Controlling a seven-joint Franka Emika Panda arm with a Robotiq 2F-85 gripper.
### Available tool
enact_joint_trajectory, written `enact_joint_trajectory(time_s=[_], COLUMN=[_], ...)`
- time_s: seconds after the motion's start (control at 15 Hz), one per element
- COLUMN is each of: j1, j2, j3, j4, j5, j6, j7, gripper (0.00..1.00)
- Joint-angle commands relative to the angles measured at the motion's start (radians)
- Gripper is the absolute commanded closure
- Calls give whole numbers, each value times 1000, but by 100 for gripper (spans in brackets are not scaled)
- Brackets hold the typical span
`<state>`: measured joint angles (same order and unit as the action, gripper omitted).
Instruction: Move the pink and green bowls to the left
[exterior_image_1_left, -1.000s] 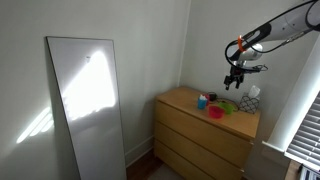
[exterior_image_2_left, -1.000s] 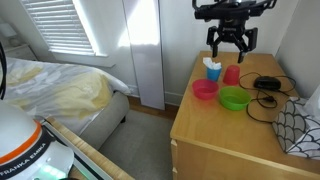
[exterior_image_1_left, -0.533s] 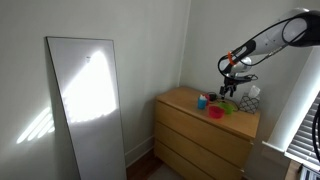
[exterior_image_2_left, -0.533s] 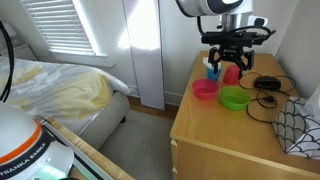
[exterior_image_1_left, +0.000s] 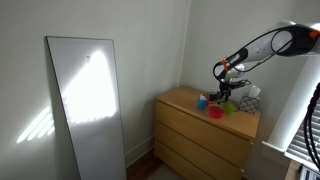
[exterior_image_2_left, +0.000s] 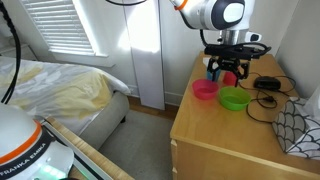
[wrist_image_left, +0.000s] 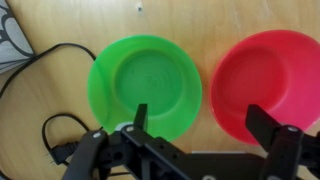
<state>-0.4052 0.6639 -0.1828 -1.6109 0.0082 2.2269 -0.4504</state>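
I need to lower my gripper next, one fingertip into each bowl, then close it on the touching rims of both bowls.
The pink bowl (wrist_image_left: 272, 82) and the lime green bowl (wrist_image_left: 143, 84) sit side by side on the wooden dresser top (wrist_image_left: 60, 30). Both also show in an exterior view, pink (exterior_image_2_left: 205, 90) and green (exterior_image_2_left: 235, 98). My gripper (wrist_image_left: 205, 128) is open and empty. It hangs just above the bowls, one fingertip over the green bowl's rim and the other over the pink bowl's edge. In an exterior view the gripper (exterior_image_2_left: 226, 76) is low over the bowls; it also shows, small, in an exterior view (exterior_image_1_left: 224, 93).
A small blue object stands behind the bowls. A black cable (wrist_image_left: 40, 130) loops beside the green bowl. A patterned tissue box (exterior_image_2_left: 298, 128) sits at the dresser's end. A wall and a mirror panel (exterior_image_1_left: 85, 105) flank the dresser (exterior_image_1_left: 205, 135).
The gripper has come down from high above the dresser to just over the two bowls. It stays open. The bowls have not moved.
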Motion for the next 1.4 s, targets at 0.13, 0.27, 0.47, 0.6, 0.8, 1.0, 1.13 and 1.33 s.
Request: enact_joint_trajectory(time_s=[0.13, 0.27, 0.47, 0.6, 0.8, 1.0, 1.13, 1.33], j1=[-40, -44, -50, -57, -61, -55, -43, -16], j2=[77, 97, 126, 146, 173, 187, 176, 114], j3=[45, 49, 51, 56, 59, 57, 45, 20], j4=[86, 109, 143, 167, 197, 207, 198, 141], j5=[17, 19, 22, 24, 19, 8, -7, -33], j6=[-97, -109, -105, -111, -120, -121, -96, -70], j7=[-19, -11, -4, -9, -12, -6, 12, 67], gripper=[0, 0, 34, 51, 73, 95, 100, 100])
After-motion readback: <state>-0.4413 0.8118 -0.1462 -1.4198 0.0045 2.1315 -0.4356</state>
